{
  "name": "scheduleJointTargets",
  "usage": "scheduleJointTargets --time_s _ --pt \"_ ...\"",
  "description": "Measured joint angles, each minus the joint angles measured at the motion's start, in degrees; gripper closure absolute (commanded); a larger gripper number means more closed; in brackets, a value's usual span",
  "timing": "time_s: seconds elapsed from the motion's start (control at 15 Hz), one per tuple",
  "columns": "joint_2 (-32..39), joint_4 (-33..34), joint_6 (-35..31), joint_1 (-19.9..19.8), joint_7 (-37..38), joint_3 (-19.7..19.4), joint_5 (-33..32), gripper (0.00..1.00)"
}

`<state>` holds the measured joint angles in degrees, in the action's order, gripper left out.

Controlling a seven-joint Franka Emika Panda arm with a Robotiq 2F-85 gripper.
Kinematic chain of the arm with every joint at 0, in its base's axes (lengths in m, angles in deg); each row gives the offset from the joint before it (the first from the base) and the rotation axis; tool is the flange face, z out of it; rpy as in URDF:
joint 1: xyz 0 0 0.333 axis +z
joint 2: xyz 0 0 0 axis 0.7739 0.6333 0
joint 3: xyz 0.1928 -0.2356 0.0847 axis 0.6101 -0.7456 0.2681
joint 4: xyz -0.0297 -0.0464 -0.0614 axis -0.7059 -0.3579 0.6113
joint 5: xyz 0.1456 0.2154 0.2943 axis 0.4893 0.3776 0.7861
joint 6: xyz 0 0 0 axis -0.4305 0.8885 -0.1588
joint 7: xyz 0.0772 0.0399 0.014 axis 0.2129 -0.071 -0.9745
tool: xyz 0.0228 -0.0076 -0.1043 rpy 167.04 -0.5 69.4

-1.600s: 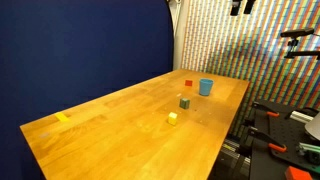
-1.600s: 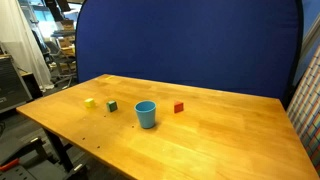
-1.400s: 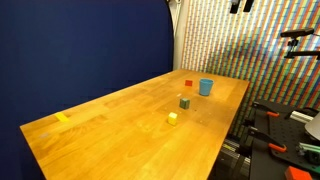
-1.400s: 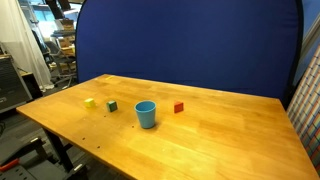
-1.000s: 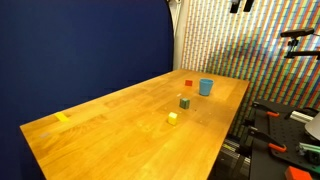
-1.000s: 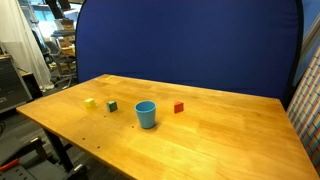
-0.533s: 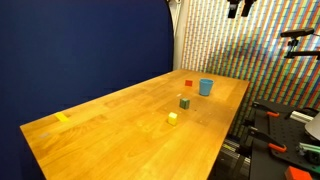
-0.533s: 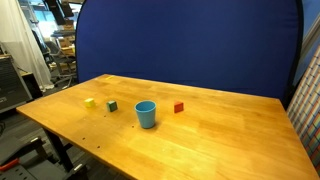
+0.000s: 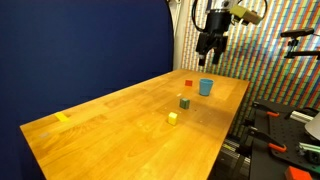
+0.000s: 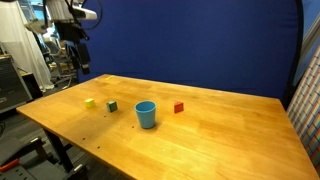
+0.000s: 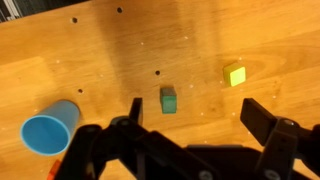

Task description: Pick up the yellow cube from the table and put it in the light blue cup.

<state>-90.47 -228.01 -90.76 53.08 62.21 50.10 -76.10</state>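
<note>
The yellow cube [image 9: 172, 118] [image 11: 234, 74] lies below my gripper and to its right in the wrist view, so I will lower it that way, open fingers astride the cube.
The tiny yellow cube [image 9: 172, 118] [image 10: 90, 102] lies on the wooden table [image 9: 110, 130] [image 10: 220, 130]; in the wrist view it [image 11: 234, 74] sits at the upper right. The light blue cup [image 9: 205, 87] [image 10: 146, 114] stands upright, and shows at the left edge in the wrist view [image 11: 50, 128]. My gripper [image 9: 209, 52] [image 10: 77, 62] hangs high above the table, well away from both. In the wrist view its jaws [image 11: 195, 112] stand wide apart and empty.
A green-and-blue block [image 9: 184, 101] [image 10: 111, 104] [image 11: 168, 98] lies between cube and cup. A small red block [image 9: 188, 84] [image 10: 179, 107] sits near the cup. A yellow tape strip [image 9: 62, 117] marks the table's far part. A blue backdrop stands behind the table.
The arm and gripper have come into both exterior views, high above the table. The cube, cup and blocks have not moved.
</note>
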Motion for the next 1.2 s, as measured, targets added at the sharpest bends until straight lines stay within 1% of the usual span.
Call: scheduleJointTargets --time_s 0.13,0.27,0.53,0.8,1.2 --pt "8.03 1.1 -5.14 2.37 -0.29 0.05 1.15 0.0" --pt "15.23 3.44 -8.25 4.27 -0.48 0.12 1.27 0.0" --pt "26.54 9.85 -10.65 6.9 -1.66 0.3 1.35 0.0" --pt "33.82 15.23 -10.74 7.77 -3.53 0.55 1.38 0.0" --pt "40.17 20.11 -10.73 7.78 -6.88 0.66 1.49 0.0"
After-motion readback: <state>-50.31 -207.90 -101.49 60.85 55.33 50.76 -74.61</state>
